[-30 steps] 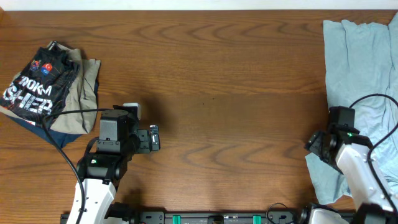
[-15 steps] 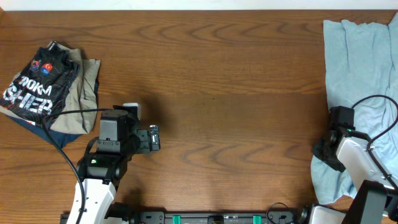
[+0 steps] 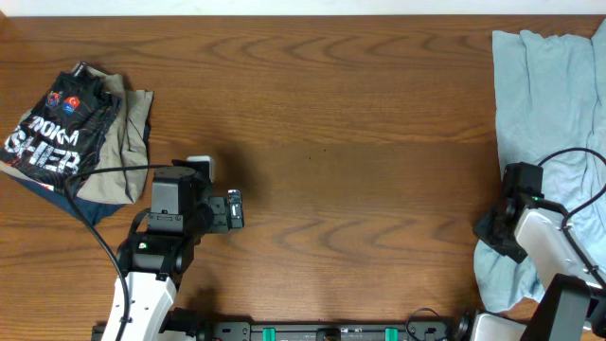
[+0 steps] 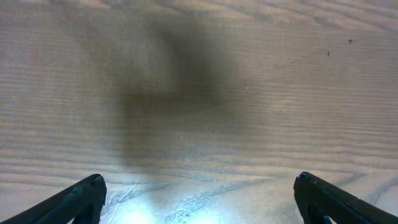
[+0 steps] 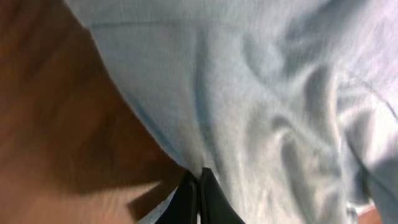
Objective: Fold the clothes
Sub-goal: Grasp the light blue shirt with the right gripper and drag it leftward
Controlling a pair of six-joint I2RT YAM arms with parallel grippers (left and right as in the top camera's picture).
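My right gripper will lift the T-shirt's pinched hem outward next, then carry it toward the middle of the table and open.
A pale blue-grey T-shirt (image 3: 544,114) lies crumpled along the table's right edge. My right gripper (image 3: 491,228) sits at its lower left border. In the right wrist view the right gripper (image 5: 198,179) has its jaws pressed together, pinching the hem of the T-shirt (image 5: 261,93) where cloth meets wood. At the far left a dark T-shirt with white lettering (image 3: 55,133) lies on top of a small pile. My left gripper (image 3: 235,210) stands open over bare wood, right of that pile; its left fingertip (image 4: 84,196) and the other are far apart with nothing between.
Under the lettered shirt lie a beige garment (image 3: 133,133) and a navy one (image 3: 99,194). A black cable (image 3: 104,172) crosses the pile towards the left arm. Brown wooden table (image 3: 350,123) spans the middle. The blue shirt runs off the right edge of view.
The right gripper's jaws have closed on the blue-grey shirt's edge, and the arm has shifted slightly right and down. The left arm has not moved.
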